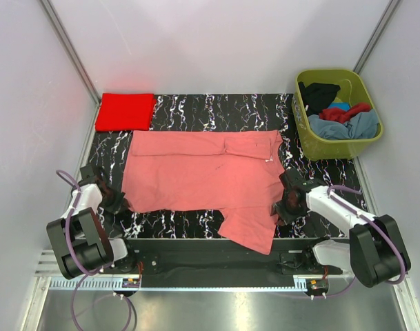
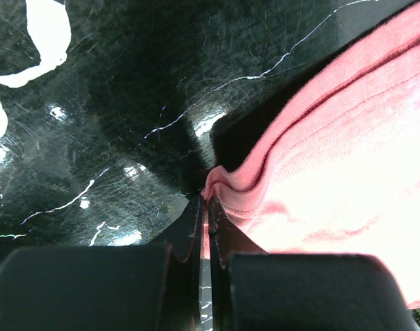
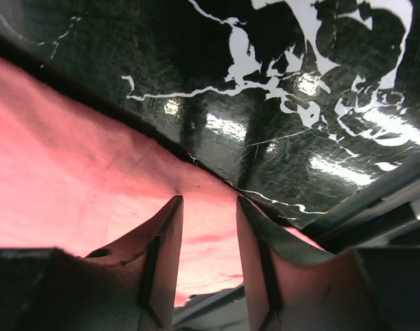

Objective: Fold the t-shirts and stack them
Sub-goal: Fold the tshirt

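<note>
My left gripper carries the shirt's pinched hem outward to the near edge of the folded far flap next and releases it, since the shirt's near part lies unfolded.
A salmon pink t-shirt lies on the black marbled table with its far side already folded over, one sleeve hanging toward the near edge. My left gripper is at the shirt's near left corner, shut on a pinched fold of its hem. At the shirt's right edge my right gripper stands open, its fingertips resting on the pink cloth with nothing clamped between them. A bright red t-shirt lies folded at the back left corner.
An olive-green tub stands at the back right, holding black, dark red and grey-blue clothes. White walls close in the table on three sides. A metal rail runs along the near edge below the arm bases.
</note>
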